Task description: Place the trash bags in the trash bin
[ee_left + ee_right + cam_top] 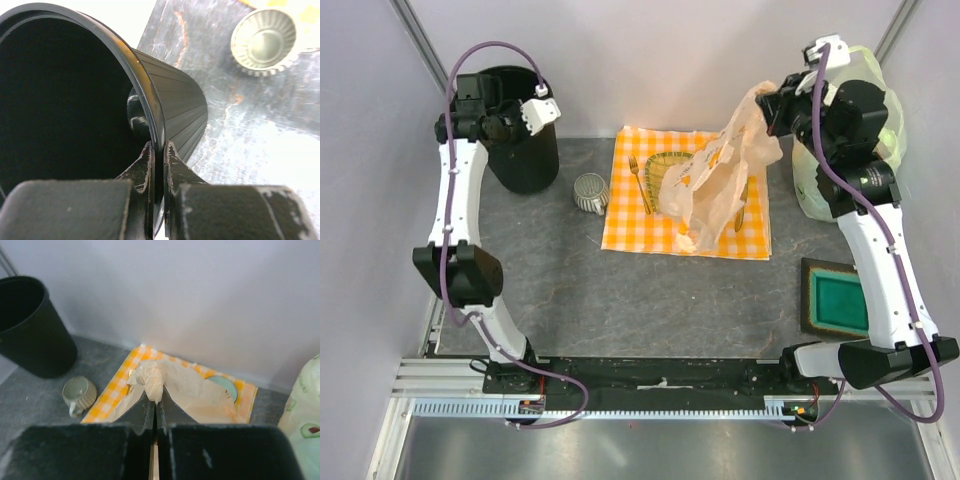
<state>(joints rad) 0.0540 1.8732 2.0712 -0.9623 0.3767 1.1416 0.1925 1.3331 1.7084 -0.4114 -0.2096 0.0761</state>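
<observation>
My left gripper should next move back over bare tabletop before the cloth, which is to its right in the top view. It should let go of the bin there, nearer the bag.
The trash bag [720,180] is pale peach, thin and crinkly. It hangs from my right gripper [770,105] over the yellow checked cloth, its lower end touching the cloth. In the right wrist view the right gripper [156,402] is shut on a bunched fold of the bag [160,377]. The black trash bin [525,130] stands at the back left. My left gripper [542,108] is shut on the bin's rim [150,115], one finger inside and one outside, as the left wrist view [159,150] shows.
A small grey mug [589,192] stands between the bin and the yellow checked cloth [630,215]. A pale green plastic bag [880,130] stands at the back right behind my right arm. A framed green tray [838,298] lies at the right.
</observation>
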